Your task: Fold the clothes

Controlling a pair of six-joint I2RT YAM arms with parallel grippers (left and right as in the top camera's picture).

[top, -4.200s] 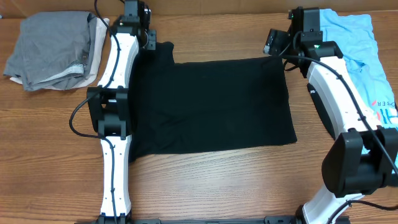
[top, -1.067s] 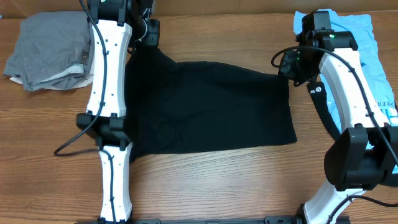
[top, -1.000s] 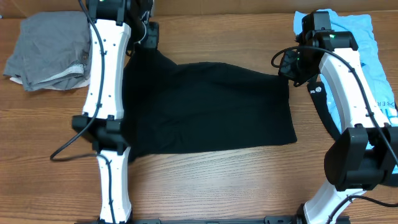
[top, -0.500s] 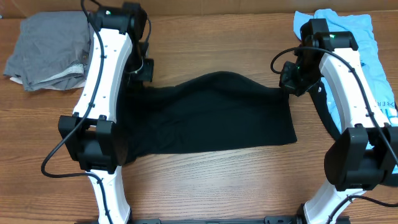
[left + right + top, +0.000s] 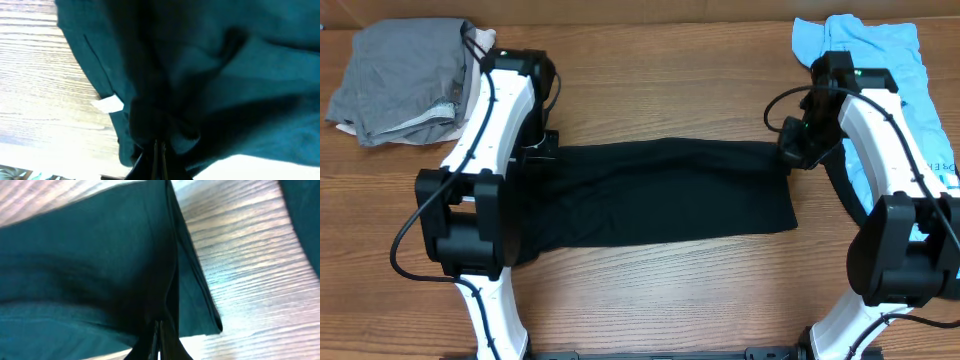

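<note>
I will lower my left gripper down onto the dark cloth [image 5: 200, 75] beside the white tag next and let go of the shirt's corner, because the shirt is already spread out in a wide strip.
The black T-shirt [image 5: 660, 195] lies across the middle of the table, its far part folded forward over the near part into a wide band. My left gripper [image 5: 544, 148] is shut on the shirt's upper left corner; in the left wrist view the dark cloth [image 5: 200, 75] hangs from the jaws and a small white tag [image 5: 109, 104] shows. At the shirt's upper right corner my right gripper [image 5: 792, 150] is shut on the edge, and the right wrist view shows the doubled cloth [image 5: 100, 270] pinched between the jaws.
A pile of grey and off-white clothes [image 5: 405, 75] sits at the far left corner. A light blue garment [image 5: 880, 50] lies at the far right, partly under the right arm. Bare wooden table [image 5: 660, 300] runs along the front.
Both grippers have carried the shirt's far edge toward the front of the table, folding the upper half over the lower. The shirt now shows as a narrower band.
</note>
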